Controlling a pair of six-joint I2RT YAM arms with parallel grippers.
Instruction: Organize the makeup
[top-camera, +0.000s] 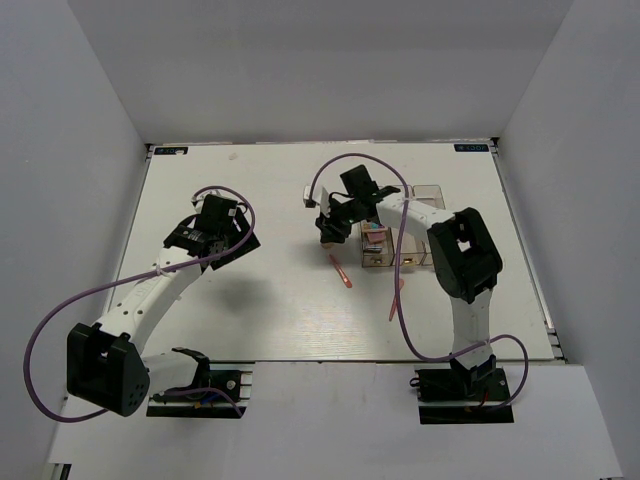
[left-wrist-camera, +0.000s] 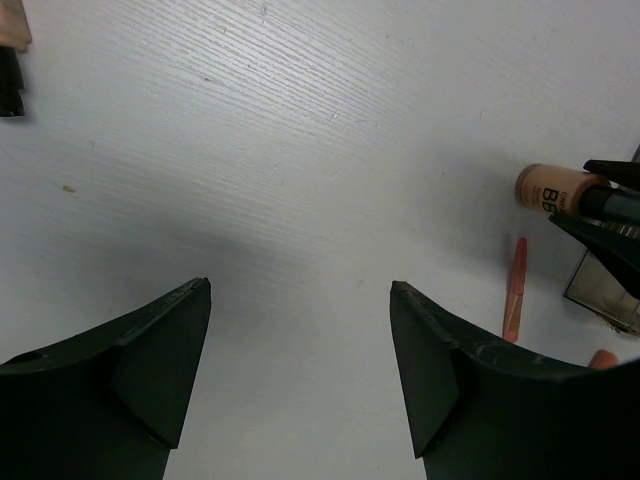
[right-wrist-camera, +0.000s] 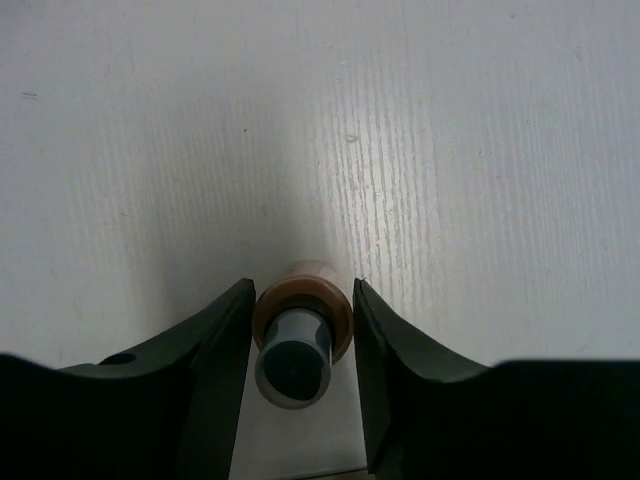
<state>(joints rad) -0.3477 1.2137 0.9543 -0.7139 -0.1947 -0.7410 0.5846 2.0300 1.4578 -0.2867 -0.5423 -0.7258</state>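
Observation:
My right gripper needs to lift across and go down into the box's middle section (top-camera: 409, 246) to release the bottle, because that section is to its right in the top view.
My right gripper (top-camera: 328, 232) is shut on the tiny tan bottle (right-wrist-camera: 300, 335). In the right wrist view (right-wrist-camera: 303, 292) its dark cap faces the camera and it hangs just over the white table. The bottle also shows in the left wrist view (left-wrist-camera: 545, 188). One coral-pink stick (top-camera: 341, 271) lies just in front of the right gripper and shows in the left wrist view (left-wrist-camera: 515, 290). A second stick (top-camera: 397, 296) lies right of it. My left gripper (top-camera: 222, 222) is open and empty over bare table (left-wrist-camera: 300, 290). A pink palette (top-camera: 375, 238) sits in the clear box.
The clear compartment box (top-camera: 402, 245) stands right of the right gripper; its corner shows in the left wrist view (left-wrist-camera: 600, 290). A tan and black item (left-wrist-camera: 10, 55) is cut off at the top left edge. White walls ring the table (top-camera: 250, 300).

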